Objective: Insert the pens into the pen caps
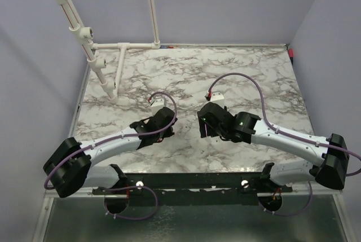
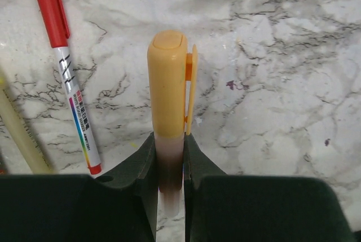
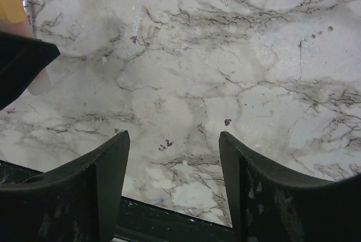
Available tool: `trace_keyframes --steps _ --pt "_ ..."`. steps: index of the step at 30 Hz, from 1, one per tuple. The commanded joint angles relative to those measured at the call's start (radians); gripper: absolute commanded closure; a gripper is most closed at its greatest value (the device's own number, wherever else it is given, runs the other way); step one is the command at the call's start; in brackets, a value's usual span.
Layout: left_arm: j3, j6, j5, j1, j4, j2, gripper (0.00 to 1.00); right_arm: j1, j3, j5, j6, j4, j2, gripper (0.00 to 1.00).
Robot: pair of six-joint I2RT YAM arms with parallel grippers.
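Note:
My left gripper lowers the pale pen body beside the red-capped pen next, then releases it, since the pen body has its yellow-orange cap (image 2: pixel 167 84) on.
My left gripper (image 2: pixel 168 140) is shut on the pale barrel of a pen (image 2: pixel 169 166). A yellow-orange pen cap (image 2: pixel 167 84) with a side clip sits over that pen's far end, above the marble. A second pen (image 2: pixel 75 106), white-barrelled with a red cap on it, lies flat on the table to the left. A pale yellow stick (image 2: pixel 20 135) runs along the left edge. My right gripper (image 3: pixel 174 135) stands open over bare marble with nothing between its fingers, just right of the left gripper (image 1: pixel 163 126). In the top view the arms hide the pens.
A white pipe frame (image 1: pixel 93 50) stands at the back left of the marble table (image 1: pixel 237 67). Grey walls close in the sides and back. A black rail (image 1: pixel 192 181) runs along the near edge under my right gripper (image 1: pixel 204 124).

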Motion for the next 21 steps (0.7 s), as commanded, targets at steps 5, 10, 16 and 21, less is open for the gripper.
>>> trace_keyframes --steps 5,10,16,21 --pt "0.062 -0.007 -0.055 0.011 0.006 0.142 1.00 -0.005 -0.036 -0.074 0.000 0.009 0.005 0.31" --pt "0.070 0.001 -0.050 0.018 0.009 0.193 1.00 -0.005 -0.026 -0.090 -0.007 0.006 0.025 0.31" --pt "0.087 0.041 -0.029 0.036 0.008 0.228 0.98 -0.005 -0.033 -0.102 -0.007 0.014 0.025 0.31" --pt "0.074 0.036 -0.029 0.043 0.007 0.228 0.91 -0.005 -0.031 -0.095 -0.013 0.005 0.019 0.31"
